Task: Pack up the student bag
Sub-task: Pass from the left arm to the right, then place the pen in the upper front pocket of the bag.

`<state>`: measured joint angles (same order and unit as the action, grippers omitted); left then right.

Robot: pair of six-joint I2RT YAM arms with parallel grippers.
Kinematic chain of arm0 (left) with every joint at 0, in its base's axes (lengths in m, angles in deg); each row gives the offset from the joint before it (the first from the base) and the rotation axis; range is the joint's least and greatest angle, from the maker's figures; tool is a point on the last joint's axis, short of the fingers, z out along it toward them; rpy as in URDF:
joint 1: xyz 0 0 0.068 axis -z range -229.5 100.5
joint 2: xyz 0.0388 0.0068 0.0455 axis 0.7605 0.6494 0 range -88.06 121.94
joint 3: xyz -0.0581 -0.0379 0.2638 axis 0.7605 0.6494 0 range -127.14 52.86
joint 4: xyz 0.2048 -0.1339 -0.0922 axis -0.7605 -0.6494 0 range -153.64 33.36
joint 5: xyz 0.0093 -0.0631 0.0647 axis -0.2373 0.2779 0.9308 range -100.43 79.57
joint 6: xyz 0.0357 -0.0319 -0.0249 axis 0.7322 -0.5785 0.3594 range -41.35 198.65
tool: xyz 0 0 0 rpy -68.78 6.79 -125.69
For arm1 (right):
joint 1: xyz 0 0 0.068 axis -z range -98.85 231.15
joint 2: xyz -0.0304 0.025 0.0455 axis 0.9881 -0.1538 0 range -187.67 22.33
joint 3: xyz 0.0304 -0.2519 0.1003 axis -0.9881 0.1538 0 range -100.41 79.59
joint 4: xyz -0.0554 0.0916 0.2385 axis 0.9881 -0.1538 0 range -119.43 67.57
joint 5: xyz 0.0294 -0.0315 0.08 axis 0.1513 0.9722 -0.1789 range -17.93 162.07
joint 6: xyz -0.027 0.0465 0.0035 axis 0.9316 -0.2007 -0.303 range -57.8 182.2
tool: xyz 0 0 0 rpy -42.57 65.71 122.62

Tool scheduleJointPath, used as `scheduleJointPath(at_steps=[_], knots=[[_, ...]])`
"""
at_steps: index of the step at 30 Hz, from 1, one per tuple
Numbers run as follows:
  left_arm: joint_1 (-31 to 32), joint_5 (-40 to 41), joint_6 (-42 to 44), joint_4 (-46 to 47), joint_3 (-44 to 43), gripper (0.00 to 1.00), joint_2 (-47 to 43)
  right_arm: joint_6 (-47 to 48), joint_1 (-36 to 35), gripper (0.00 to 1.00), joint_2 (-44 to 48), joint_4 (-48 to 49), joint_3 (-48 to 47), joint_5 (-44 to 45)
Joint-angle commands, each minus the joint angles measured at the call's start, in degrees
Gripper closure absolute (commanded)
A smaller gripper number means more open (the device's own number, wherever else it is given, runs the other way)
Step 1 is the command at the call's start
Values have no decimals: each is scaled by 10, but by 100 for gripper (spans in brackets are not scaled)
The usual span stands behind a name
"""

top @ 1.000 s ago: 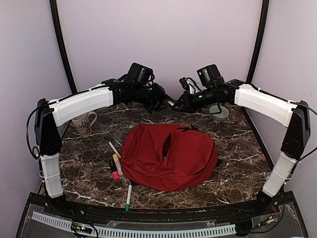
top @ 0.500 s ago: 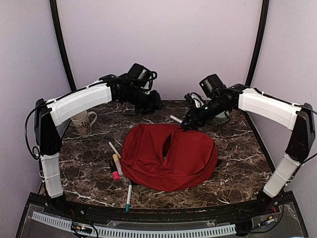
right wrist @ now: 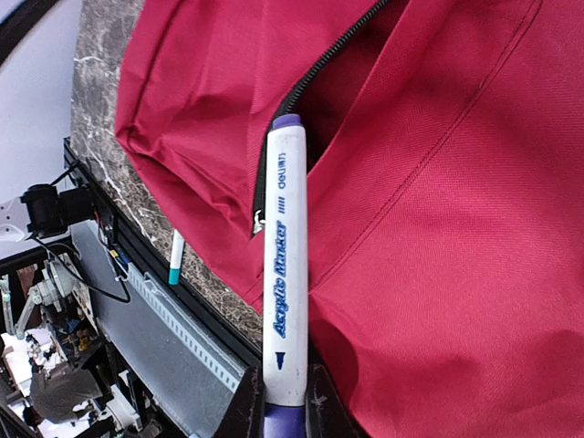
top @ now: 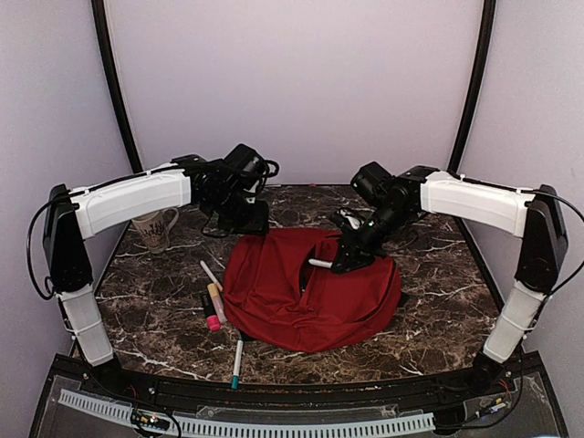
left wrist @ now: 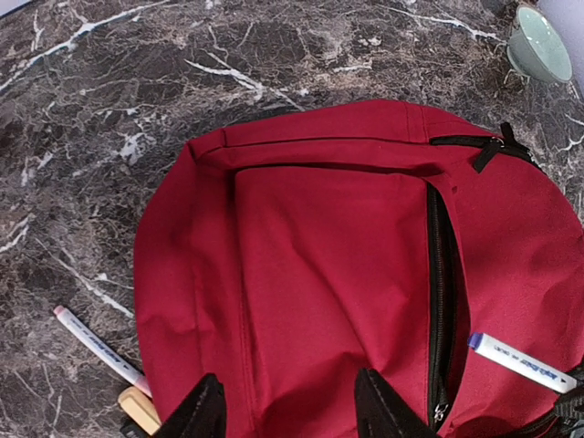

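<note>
The right gripper moves down and to its left in the top view next and releases the marker [right wrist: 285, 265] inside the open zipper slit [right wrist: 322, 128], since the slit lies that way.
The student bag [top: 310, 292], a red backpack, lies flat mid-table with its black zipper slit [left wrist: 438, 274] partly open. My right gripper [top: 345, 258] is shut on a white acrylic marker [right wrist: 285, 265] with purple ends. It hovers just over the bag, and the marker's tip [top: 316, 263] points at the slit. My left gripper [top: 245, 219] stands open above the bag's far left edge. In the left wrist view its fingertips [left wrist: 205, 409] straddle red fabric [left wrist: 338, 255] without gripping it. The same marker [left wrist: 520, 360] shows there beside the zipper.
Several pens [top: 216, 306] lie on the marble left of the bag, and a teal-tipped one [top: 237, 360] lies near the front edge. A mug [top: 155, 228] stands at the far left. A pale green bowl [left wrist: 538, 46] sits behind the bag at the far right.
The left gripper let go of the marker, opened and drew back to the left. The right arm carried the marker down from the back to the bag's zipper slit.
</note>
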<state>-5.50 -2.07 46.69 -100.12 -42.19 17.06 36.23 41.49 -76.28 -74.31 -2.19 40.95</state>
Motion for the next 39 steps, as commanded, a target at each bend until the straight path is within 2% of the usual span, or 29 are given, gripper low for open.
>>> scheduleJointPath(at_steps=[1,5,9,20,25,29,39], knots=[[-2,47,24,-16,30,45,-60,-14,-9,100,-43,-15,-39,3],[-2,73,25,-15,74,30,-94,-21,-10,100,-71,-23,-54,13],[-2,83,25,-4,115,23,-127,-22,-11,100,-94,-22,-72,19],[-2,58,57,22,148,24,-169,10,-11,100,-163,-8,-120,52],[-2,28,75,42,170,25,-194,48,-11,100,-154,63,-104,37],[-1,-2,81,50,191,27,-208,73,-10,100,-136,155,-42,9],[1,-33,78,38,196,29,-221,70,-7,100,-164,202,-56,-7]])
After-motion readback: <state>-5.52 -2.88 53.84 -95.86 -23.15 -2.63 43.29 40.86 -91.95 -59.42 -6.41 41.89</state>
